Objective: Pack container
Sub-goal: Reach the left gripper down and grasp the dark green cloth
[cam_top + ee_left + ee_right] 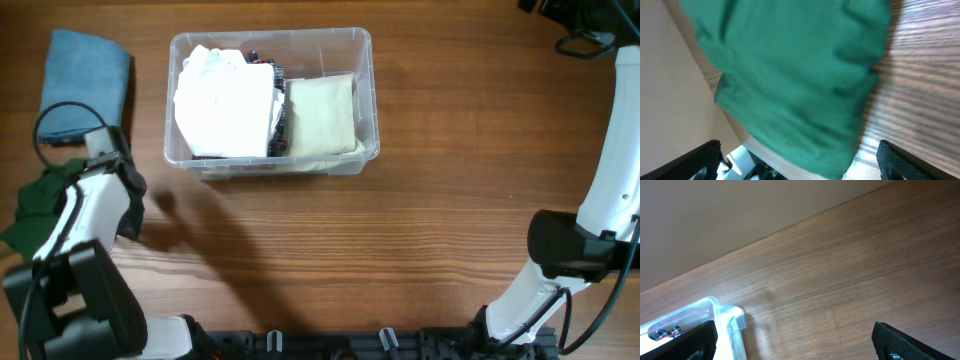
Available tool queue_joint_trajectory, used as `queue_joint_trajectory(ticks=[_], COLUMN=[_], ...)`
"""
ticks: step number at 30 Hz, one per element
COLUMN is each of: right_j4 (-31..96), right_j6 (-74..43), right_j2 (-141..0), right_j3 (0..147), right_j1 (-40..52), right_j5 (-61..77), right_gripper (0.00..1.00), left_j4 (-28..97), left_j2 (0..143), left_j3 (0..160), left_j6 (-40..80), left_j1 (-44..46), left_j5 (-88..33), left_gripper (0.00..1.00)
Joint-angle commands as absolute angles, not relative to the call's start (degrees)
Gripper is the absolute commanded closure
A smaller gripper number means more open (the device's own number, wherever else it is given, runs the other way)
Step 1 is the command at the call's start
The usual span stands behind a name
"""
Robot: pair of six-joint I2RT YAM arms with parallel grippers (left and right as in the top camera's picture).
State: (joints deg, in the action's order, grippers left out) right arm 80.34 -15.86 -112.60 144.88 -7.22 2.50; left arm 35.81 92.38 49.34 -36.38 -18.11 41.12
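My left gripper comes down onto the creased top of the green cloth [28, 205] next.
The clear container [372, 90] stands at the back middle of the table. It holds a white cloth [225, 105], a cream cloth [322, 112] and a dark item between them. A green cloth [28, 205] lies at the table's left edge. My left gripper [800, 159] is open just above the green cloth [790, 75], with a finger on each side of it. My right gripper [795, 342] is open and empty over bare wood, to the right of the container's corner [725, 317].
A folded blue cloth [88, 80] lies at the back left, beside the container. The right arm [610, 180] rises along the right edge. The table's left edge [720, 115] runs close under the green cloth.
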Motion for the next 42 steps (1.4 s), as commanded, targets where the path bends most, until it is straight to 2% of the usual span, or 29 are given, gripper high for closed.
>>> queue_joint_trajectory(ticks=[1,10,19,29,35,36,38,40,41,42], right_j4=[80.29,80.29,80.29,80.29,80.29,80.29,80.29,80.29,80.29,80.29], right_j6=[-16.69,-16.69,-16.67,-16.69,-16.69,-16.69,-16.69,-16.69,-16.67,-16.64], right_j2=[-112.77,-112.77,-112.77,-112.75,-112.77,-112.77,-112.77,-112.77,-112.77,-112.77], right_j3=[144.75,144.75,144.75,144.75,144.75,144.75,144.75,144.75,144.75,144.75], right_j1=[-7.09,-7.09,-7.09,-7.09,-7.09,-7.09,-7.09,-7.09,-7.09,-7.09], right_j5=[1.87,1.87,1.87,1.87,1.87,1.87,1.87,1.87,1.87,1.87], right_gripper=[0.00,0.00,0.00,0.00,0.00,0.00,0.00,0.00,0.00,0.00], left_j4=[35.07,33.12,29.19,16.45,11.16,9.98,8.67,8.38,8.32,8.32], left_j2=[96.12,102.30,108.55,113.65,114.85,114.85,114.85,114.85,114.85,114.85], left_j3=[48.69,48.69,48.62,48.62,48.62,48.62,48.62,48.62,48.62,48.62], left_j6=[-36.82,-32.67,-20.18,-20.91,-28.16,-28.18,-28.23,-28.05,-28.03,-28.03], left_j1=[-15.81,-14.41,-16.51,-20.25,-21.65,-21.65,-21.65,-21.65,-21.65,-21.65], left_j5=[43.79,46.52,48.36,49.58,43.92,43.92,43.92,43.90,43.90,43.90], left_gripper=[0.00,0.00,0.00,0.00,0.01,0.05,0.32,0.67,0.80,0.83])
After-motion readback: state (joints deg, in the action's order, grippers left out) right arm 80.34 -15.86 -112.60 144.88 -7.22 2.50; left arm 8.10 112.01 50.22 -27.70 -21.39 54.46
